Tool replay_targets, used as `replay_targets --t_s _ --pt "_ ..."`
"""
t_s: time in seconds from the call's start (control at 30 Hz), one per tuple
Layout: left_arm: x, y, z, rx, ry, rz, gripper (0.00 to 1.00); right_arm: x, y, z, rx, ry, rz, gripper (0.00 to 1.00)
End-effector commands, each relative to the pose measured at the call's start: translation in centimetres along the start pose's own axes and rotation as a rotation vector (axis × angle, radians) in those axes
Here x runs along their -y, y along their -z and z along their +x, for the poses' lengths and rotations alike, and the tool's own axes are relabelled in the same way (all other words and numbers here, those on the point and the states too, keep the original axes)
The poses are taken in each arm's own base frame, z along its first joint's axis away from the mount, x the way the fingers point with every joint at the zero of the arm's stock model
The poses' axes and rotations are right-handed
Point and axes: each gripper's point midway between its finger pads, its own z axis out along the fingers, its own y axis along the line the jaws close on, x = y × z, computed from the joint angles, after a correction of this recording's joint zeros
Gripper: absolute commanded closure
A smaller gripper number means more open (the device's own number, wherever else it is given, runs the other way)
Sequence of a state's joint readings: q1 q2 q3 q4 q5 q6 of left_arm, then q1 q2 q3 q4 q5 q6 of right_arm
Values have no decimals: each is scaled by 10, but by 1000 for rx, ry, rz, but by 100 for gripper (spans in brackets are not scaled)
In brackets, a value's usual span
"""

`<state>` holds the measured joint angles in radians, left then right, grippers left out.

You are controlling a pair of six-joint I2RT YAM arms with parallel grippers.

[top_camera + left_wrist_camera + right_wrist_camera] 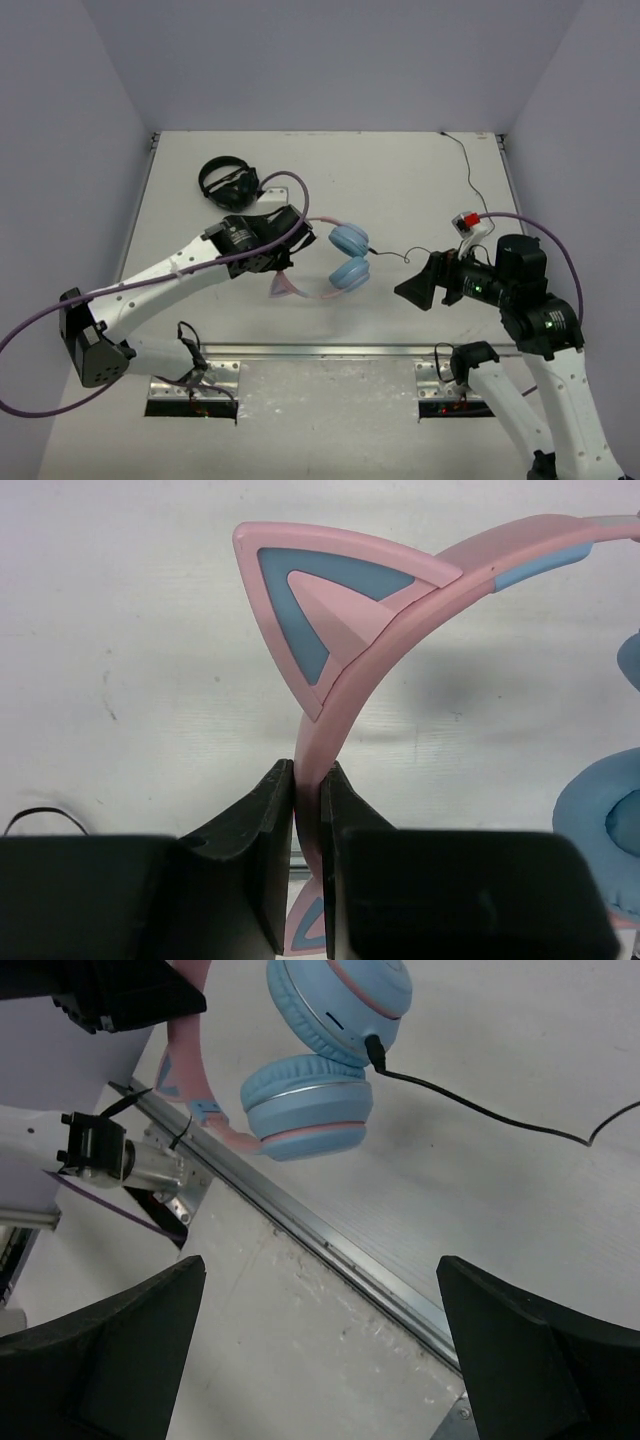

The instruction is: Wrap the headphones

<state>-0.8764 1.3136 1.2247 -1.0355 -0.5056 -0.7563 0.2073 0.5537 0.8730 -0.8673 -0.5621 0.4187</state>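
Note:
The open fingers stand short of the cable. Next, the right gripper goes outward and to the left in the top view, onto it near its bend.
The headphones have a pink cat-ear headband and two light blue ear cups, and they hang in the air above mid-table. My left gripper is shut on the headband, just below a pink cat ear; the band stands pinched between my fingers. A thin black cable runs right from the upper ear cup across the table. My right gripper is open and empty, just right of the ear cups, near the cable. In the right wrist view its jaws stand wide apart over the table's front edge.
All-black headphones lie at the back left, behind my left arm. The pink headphones' thin black cable runs on along the back right. A metal rail crosses the table's near edge, also in the right wrist view. Walls enclose three sides.

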Motion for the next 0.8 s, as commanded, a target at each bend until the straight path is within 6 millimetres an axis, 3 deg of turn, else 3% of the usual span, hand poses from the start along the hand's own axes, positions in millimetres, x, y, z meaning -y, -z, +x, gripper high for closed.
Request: replay_targets --t_s 0.0,0.17,0.27,0.4,0.6,0.77 --pt "-29 29 -16 37 -48 -73 100 -19 -10 -42 110 161 -127 1" --pt "-33 69 -39 77 31 -22 100 13 -16 -71 156 300 47 1" --pt "-27 92 -51 100 85 66 100 33 -28 -70 149 340 97 1" --pt "-22 110 -57 112 108 152 100 33 -45 -62 133 368 25 6" --pt "-7 132 -63 119 139 287 100 27 -52 -69 156 398 -27 21" --pt "13 155 -74 113 159 415 100 21 -69 -74 205 355 -117 27"
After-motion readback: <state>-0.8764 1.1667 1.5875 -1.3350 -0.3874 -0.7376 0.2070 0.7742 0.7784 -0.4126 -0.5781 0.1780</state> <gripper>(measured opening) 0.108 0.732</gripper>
